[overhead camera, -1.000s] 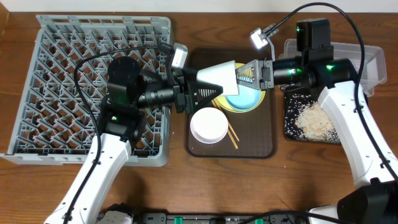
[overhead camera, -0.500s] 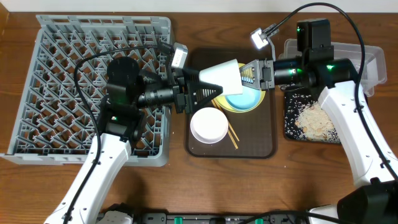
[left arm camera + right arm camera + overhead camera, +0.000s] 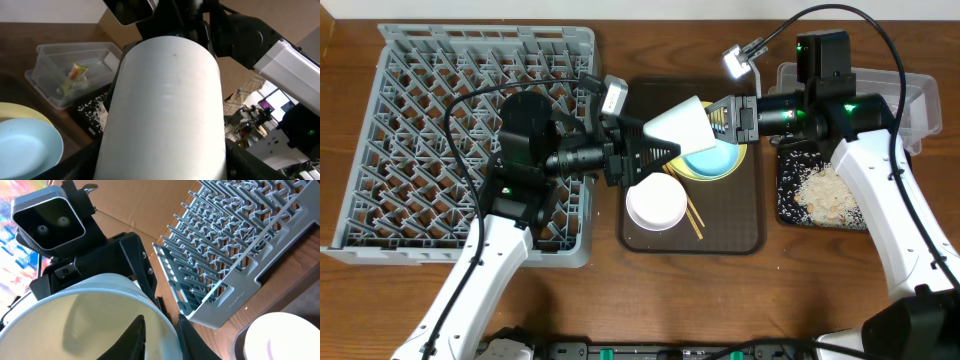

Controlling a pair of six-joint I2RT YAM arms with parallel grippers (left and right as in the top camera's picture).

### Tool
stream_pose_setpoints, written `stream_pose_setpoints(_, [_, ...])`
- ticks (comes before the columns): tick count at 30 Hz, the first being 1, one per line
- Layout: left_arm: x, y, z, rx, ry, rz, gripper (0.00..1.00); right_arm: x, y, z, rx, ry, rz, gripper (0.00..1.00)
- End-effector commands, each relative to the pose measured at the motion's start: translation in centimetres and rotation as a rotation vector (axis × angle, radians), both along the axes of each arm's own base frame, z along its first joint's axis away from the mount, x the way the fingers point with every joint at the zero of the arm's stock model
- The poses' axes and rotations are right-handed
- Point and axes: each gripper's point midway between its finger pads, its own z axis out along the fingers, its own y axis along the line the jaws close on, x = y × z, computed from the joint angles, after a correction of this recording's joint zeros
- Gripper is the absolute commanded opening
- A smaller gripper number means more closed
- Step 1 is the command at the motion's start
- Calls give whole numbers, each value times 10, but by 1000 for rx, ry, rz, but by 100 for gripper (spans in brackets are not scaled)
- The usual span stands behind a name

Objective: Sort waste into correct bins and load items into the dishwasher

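Observation:
The left gripper goes left in the overhead view next, tips down and lowers the cup (image 3: 680, 122) into the dish rack's near part, since that part has empty rows.
The small white cup (image 3: 680, 122) hangs on its side above the brown serving tray, held only by my left gripper. My left gripper (image 3: 648, 150) is shut round its base; the cup fills the left wrist view (image 3: 165, 110). My right gripper (image 3: 712, 122) is letting go of its rim, one finger inside and one outside (image 3: 160, 335). The light blue bowl (image 3: 713, 160) sits on the yellow plate (image 3: 674, 169). The pinkish-white bowl (image 3: 656, 202) lies beside the chopsticks (image 3: 693, 217). The grey dish rack (image 3: 420, 120) is at the left. Rice scraps (image 3: 825, 195) lie in the black tray (image 3: 786, 195). The wrapper (image 3: 75, 74) lies in the clear tub (image 3: 50, 52).
The dark brown serving tray (image 3: 730, 230) lies between the rack and the black tray. The clear tub (image 3: 920, 100) is at the far right, partly under my right arm. The wrist camera (image 3: 737, 58) sticks out above the right wrist.
My left arm has shifted slightly right and up with the cup, pushing it nearer the right gripper. The right arm has barely moved.

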Motion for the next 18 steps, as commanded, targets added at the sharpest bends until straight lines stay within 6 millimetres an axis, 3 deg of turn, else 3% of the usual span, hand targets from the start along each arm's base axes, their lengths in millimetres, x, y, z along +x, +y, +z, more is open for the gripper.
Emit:
stream_pose_setpoints(1, [16,11,5,13,-40,77,44,-6,2,7,32,1,31,22])
stream_pose_setpoints(8, [21,20,3,16,-26,102,44,-5,2,6,24,2,24,28])
stream_pose_setpoints(14, [25,27,-2,23,-2,120,43,5,-7,-13,-75,40,-62,35])
stream_pose_setpoints(18, [29,37,-16,61,32,150,41,15,-18,-20,-114,31,-118,39])
